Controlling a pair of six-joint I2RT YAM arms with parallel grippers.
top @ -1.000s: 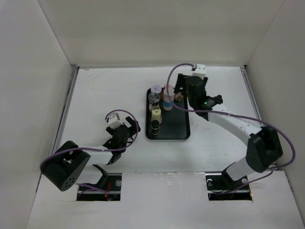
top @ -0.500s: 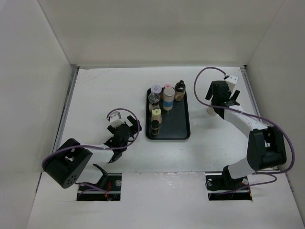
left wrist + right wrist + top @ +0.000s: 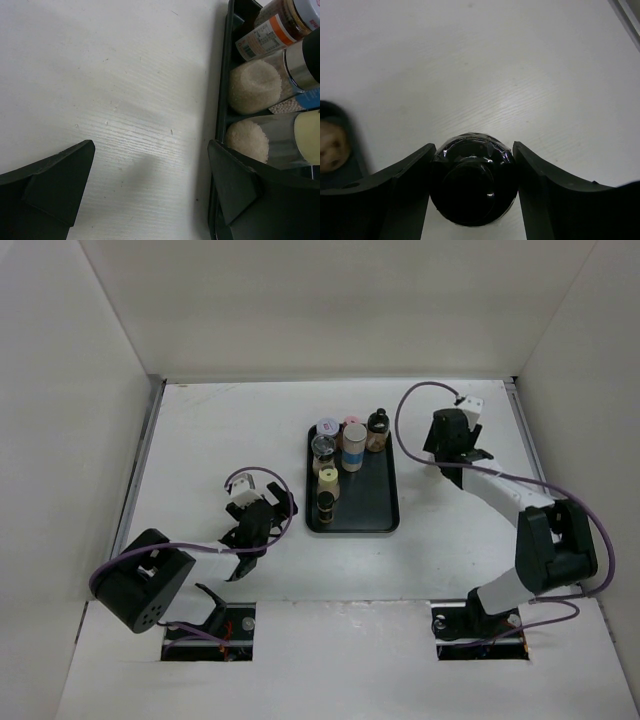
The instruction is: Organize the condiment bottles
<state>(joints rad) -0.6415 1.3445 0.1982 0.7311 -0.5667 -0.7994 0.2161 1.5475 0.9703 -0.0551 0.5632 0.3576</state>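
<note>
My right gripper should next move the bottle left in the top view and down, and release it on the tray's free space beside the white cylinder.
Several condiment bottles stand on the black tray (image 3: 375, 502): a lavender-capped jar (image 3: 326, 427), a pink-capped one (image 3: 352, 421), a white cylinder with a blue band (image 3: 354, 447), a dark black-capped bottle (image 3: 377, 430), a yellow-capped one (image 3: 328, 480) and a black-capped one (image 3: 326, 502). My right gripper (image 3: 441, 455) is above the table right of the tray. In the right wrist view its fingers (image 3: 410, 185) press both sides of a black-capped bottle (image 3: 472, 192) seen from above. My left gripper (image 3: 262, 518) is open and empty left of the tray, over bare table (image 3: 150, 165).
The left wrist view shows the tray's left rim (image 3: 220, 100) with glass bottles of pale granules (image 3: 255, 87) close to my right finger. White walls enclose the table on three sides. The right arm's purple cable (image 3: 400, 415) loops above the tray's far right corner.
My right gripper left the dark bottle at the tray's far right corner, swung right off the tray, then closed round the black-capped bottle on the table. The left arm barely moved.
</note>
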